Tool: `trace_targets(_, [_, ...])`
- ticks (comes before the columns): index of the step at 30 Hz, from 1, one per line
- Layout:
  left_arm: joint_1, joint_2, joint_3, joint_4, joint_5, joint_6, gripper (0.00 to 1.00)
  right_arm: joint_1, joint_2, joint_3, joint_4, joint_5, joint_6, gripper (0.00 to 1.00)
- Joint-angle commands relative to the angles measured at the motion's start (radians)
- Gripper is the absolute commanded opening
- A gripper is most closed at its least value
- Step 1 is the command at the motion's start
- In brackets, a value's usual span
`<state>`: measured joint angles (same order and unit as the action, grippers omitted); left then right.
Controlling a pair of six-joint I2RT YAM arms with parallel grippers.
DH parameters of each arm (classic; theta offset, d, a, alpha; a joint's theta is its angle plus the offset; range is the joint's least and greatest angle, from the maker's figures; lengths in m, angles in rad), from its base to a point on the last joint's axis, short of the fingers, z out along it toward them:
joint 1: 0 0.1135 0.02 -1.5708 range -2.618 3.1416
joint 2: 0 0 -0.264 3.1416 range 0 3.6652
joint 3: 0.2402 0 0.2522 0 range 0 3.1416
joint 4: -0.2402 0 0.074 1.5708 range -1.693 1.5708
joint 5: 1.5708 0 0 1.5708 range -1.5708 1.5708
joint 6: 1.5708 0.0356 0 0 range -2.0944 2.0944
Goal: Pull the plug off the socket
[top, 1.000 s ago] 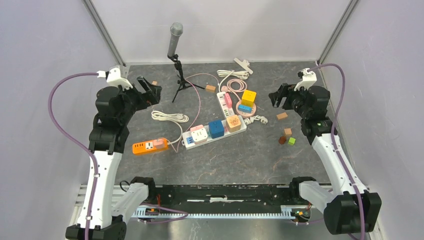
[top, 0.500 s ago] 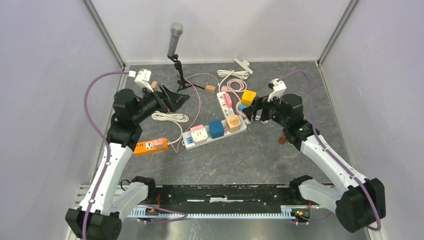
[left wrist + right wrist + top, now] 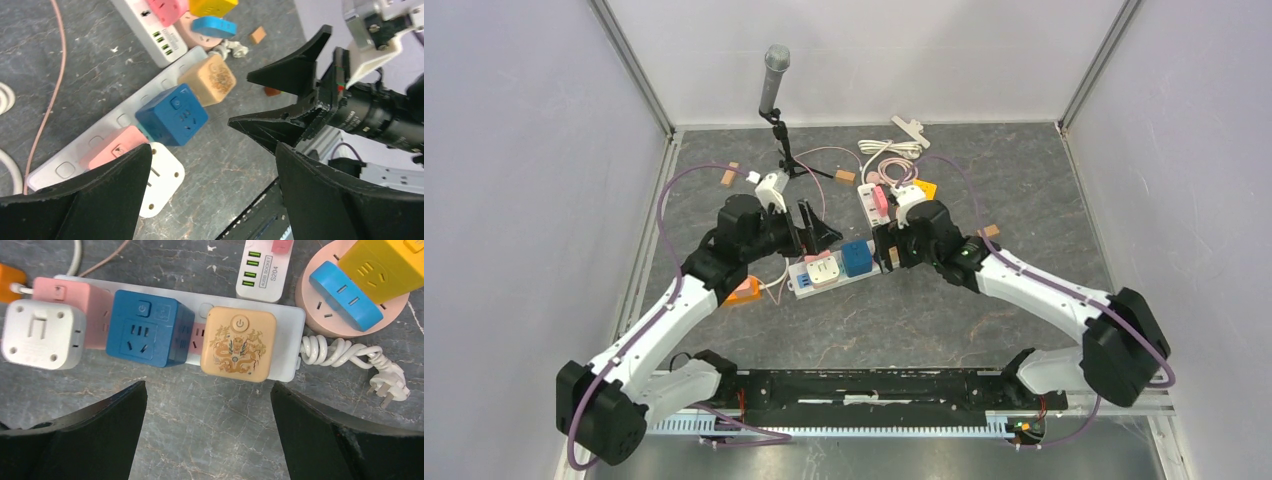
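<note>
The robot's right gripper will next lower its fingers to both sides of the tan adapter [image 3: 208, 80] and then close, because a gap separates it from the blue adapter [image 3: 172, 114].
A white power strip [image 3: 876, 266] lies mid-table and carries a pink plug [image 3: 92, 310], a white cube adapter [image 3: 42, 334], a blue cube adapter [image 3: 147, 334] and a tan dragon-printed adapter [image 3: 239, 345]. My right gripper [image 3: 208, 385] is open and hovers just in front of the tan adapter, touching nothing. My left gripper [image 3: 214, 147] is open and empty above the strip's left half, near the white adapter [image 3: 159, 177] and the blue adapter [image 3: 172, 114]. In the top view both grippers [image 3: 817, 228] [image 3: 886, 247] face each other over the strip.
A second white strip with USB ports [image 3: 260, 270] and a pink round socket [image 3: 312, 307] with blue and yellow adapters lie behind. A coiled white cord with a loose plug [image 3: 350, 357] lies right of the strip. An orange strip [image 3: 742, 291] and a microphone stand [image 3: 774, 80] are on the left.
Both arms have swung in from the table's sides to the middle and lowered over the power strip. Both grippers stay open. The plugs have not moved.
</note>
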<state>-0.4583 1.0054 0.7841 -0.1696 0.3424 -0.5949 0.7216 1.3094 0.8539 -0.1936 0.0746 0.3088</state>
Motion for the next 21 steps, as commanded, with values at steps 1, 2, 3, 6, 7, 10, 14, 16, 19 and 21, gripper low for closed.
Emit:
trace_targets(1, [-0.024,0.065,0.04,-0.036,-0.115,0.015,0.99,0.016,0.083,0.112,-0.036,0.116,-0.013,0.98])
trace_targets(2, [-0.03,0.094,0.058,-0.039,-0.122,0.018,0.97,0.017,0.102,0.137,-0.054,0.144,-0.007,0.98])
trace_targets(3, [-0.035,0.126,0.077,-0.04,-0.127,0.019,0.95,0.017,0.125,0.158,-0.075,0.175,0.002,0.96])
trace_targets(6, [-0.056,0.212,0.128,-0.056,-0.138,0.024,0.85,0.018,0.186,0.225,-0.156,0.267,0.021,0.92])
trace_targets(7, [-0.063,0.245,0.153,-0.073,-0.137,0.035,0.84,0.018,0.198,0.23,-0.162,0.282,0.017,0.91])
trace_targets(10, [-0.081,0.323,0.226,-0.125,-0.14,0.071,0.77,0.018,0.228,0.241,-0.154,0.252,-0.011,0.89])
trace_targets(14, [-0.092,0.396,0.274,-0.136,-0.145,0.072,0.71,0.018,0.259,0.248,-0.156,0.207,-0.022,0.89])
trace_targets(16, [-0.097,0.427,0.286,-0.144,-0.14,0.064,0.7,0.016,0.272,0.245,-0.153,0.191,-0.021,0.88])
trace_targets(19, [-0.108,0.48,0.297,-0.162,-0.113,0.058,0.69,0.016,0.291,0.238,-0.144,0.165,-0.02,0.87])
trace_targets(21, [-0.12,0.505,0.306,-0.176,-0.106,0.064,0.67,0.015,0.308,0.239,-0.139,0.156,-0.017,0.85])
